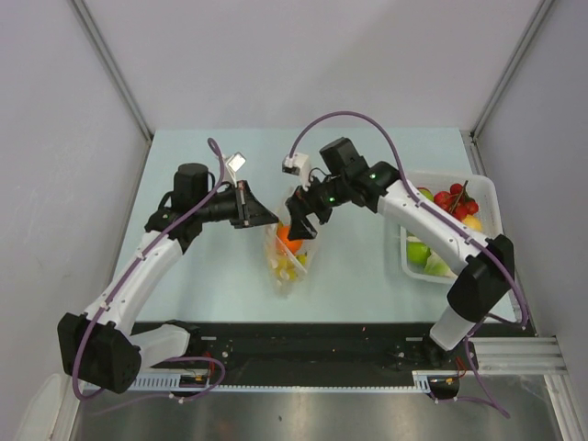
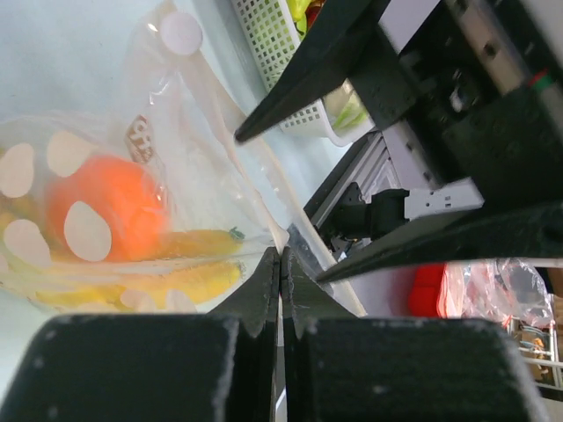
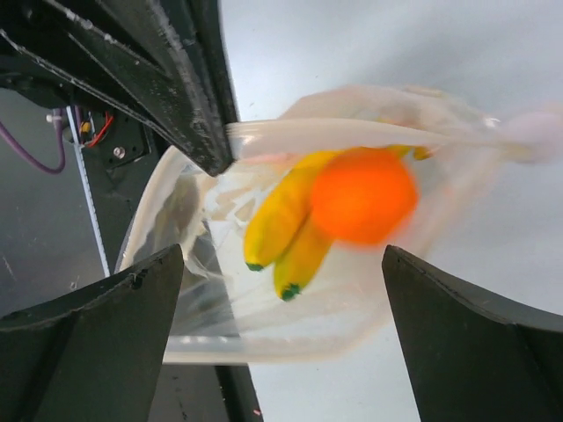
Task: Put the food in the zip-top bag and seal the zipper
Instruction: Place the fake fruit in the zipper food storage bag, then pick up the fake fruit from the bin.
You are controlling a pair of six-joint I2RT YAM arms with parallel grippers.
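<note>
I will move my right gripper to the right in the top view, then down onto the green food at the basket's far corner, since its fingers are empty.
The zip-top bag lies mid-table with its mouth open, holding an orange and yellow bananas. My left gripper is shut on the bag's mouth edge; in the left wrist view its gripper pinches the clear film beside the orange and bananas. My right gripper is open and empty just above the mouth. In the right wrist view the gripper straddles the open bag, with the orange, bananas and zipper strip in sight.
A white slotted basket at the right holds red tomatoes, green apples and other food. It also shows in the left wrist view. The black rail runs along the near edge.
</note>
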